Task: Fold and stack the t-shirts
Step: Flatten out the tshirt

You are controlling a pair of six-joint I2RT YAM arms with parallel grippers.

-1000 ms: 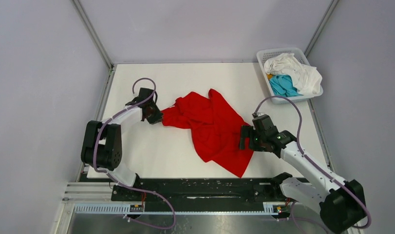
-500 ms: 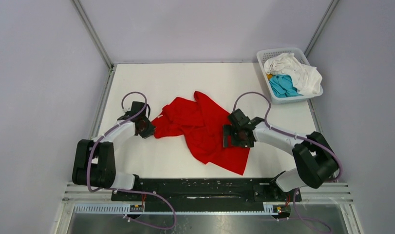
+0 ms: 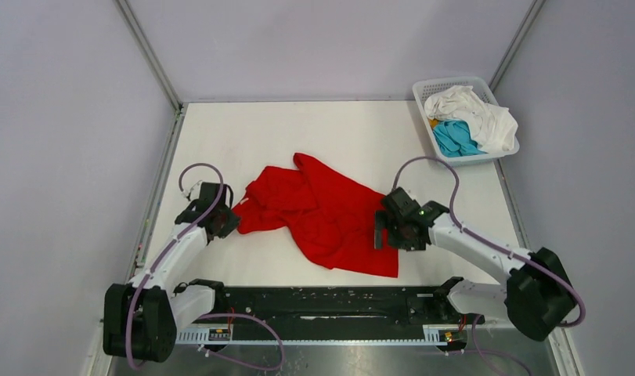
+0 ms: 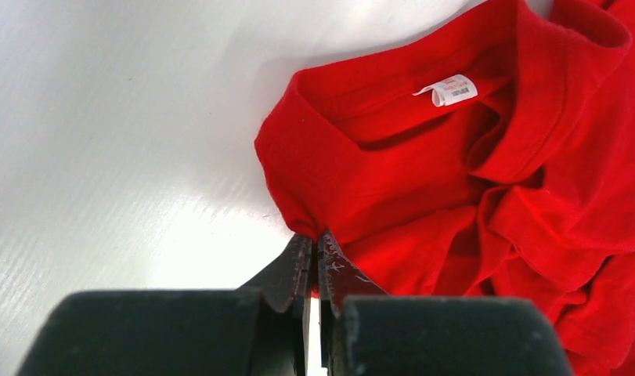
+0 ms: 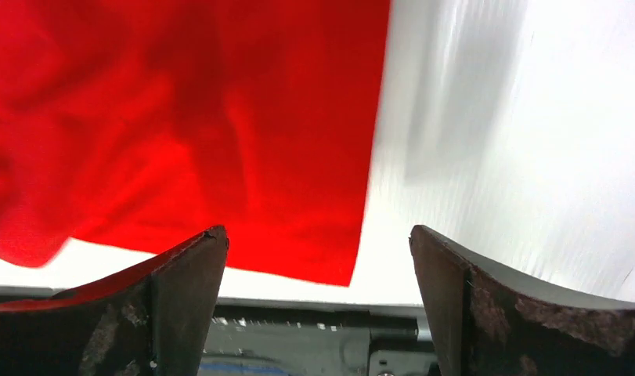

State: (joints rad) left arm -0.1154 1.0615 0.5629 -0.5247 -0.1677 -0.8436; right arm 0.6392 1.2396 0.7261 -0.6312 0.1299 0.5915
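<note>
The robot's right gripper will next come back and down, with its open fingers on both sides of the shirt's near hem corner (image 3: 394,272) (image 5: 344,274), because that corner is below and back from the gripper.
A large red t-shirt (image 3: 322,215) lies crumpled across the middle of the white table. My left gripper (image 3: 228,222) is shut on the shirt's left edge near the collar; the left wrist view has red cloth (image 4: 423,172) pinched between the closed fingers (image 4: 294,262), with a white neck label (image 4: 451,88) beyond. My right gripper (image 3: 386,229) hovers open over the shirt's right edge, jaws wide, holding nothing. In the right wrist view the red hem corner (image 5: 330,258) lies between the spread fingers (image 5: 193,270). White (image 3: 474,113) and teal (image 3: 455,137) t-shirts lie in the basket.
A white lattice basket (image 3: 423,90) stands at the table's back right corner. Grey walls close in the left, back and right. The black rail (image 3: 330,301) carrying the arm bases runs along the near table edge.
The left gripper has pulled the red shirt leftward and nearer, dragging the cloth with it. The right gripper swung in over the shirt, then drew back a little toward its right edge, still open.
</note>
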